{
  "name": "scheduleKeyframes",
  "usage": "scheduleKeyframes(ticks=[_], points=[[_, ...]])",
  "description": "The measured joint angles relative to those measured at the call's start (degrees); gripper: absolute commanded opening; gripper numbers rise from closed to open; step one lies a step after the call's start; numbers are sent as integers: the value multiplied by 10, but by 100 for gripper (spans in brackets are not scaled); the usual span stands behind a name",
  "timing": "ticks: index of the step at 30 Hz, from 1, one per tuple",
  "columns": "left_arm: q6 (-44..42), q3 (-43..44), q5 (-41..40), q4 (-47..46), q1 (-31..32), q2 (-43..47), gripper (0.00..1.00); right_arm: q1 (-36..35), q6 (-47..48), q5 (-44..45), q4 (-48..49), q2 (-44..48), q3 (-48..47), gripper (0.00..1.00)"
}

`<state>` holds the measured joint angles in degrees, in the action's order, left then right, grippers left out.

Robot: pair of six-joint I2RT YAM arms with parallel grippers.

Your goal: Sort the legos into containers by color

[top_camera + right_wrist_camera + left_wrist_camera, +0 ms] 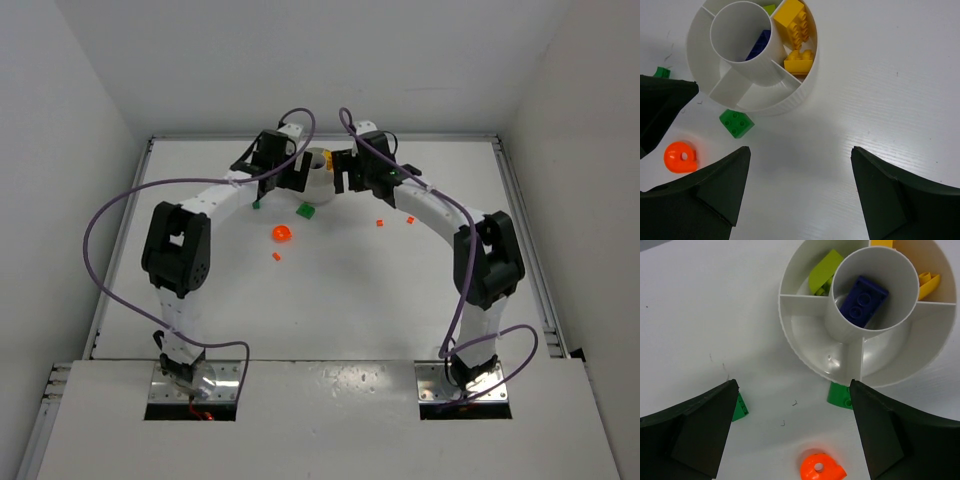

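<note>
My right gripper will move down and to the right in the top view, onto the bit nearer the metal bar [410,220], because small orange bits are outside the dish [318,172].
The round white dish [318,172] stands at the back middle of the table, between my two grippers. Its centre well holds a dark blue brick [865,299]. One wedge holds a lime piece [822,271], and another holds yellow bricks [792,17]. The near wedges look empty. A green brick [736,122] lies against the dish's near rim. A small green bit [740,407] and an orange round piece [821,467] lie loose nearby. Small orange bits [380,222] lie to the right. My left gripper [794,385] and right gripper [801,149] are open, empty, and hover above the table.
White walls close in the table at the back and both sides. Purple cables [110,215] loop off both arms. Another tiny orange bit [277,257] lies in front of the orange round piece. A metal rail [530,250] runs along the right edge.
</note>
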<state>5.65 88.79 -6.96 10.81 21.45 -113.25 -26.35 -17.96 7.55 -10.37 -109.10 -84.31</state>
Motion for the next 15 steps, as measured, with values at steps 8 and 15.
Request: scheduleKeyframes(ticks=[8, 15], points=[[-7, 16, -16, 3, 8, -21, 100, 3, 0, 0, 0, 7, 4, 82], [-7, 32, -19, 3, 10, -41, 100, 9, 0, 0, 1, 16, 8, 82]])
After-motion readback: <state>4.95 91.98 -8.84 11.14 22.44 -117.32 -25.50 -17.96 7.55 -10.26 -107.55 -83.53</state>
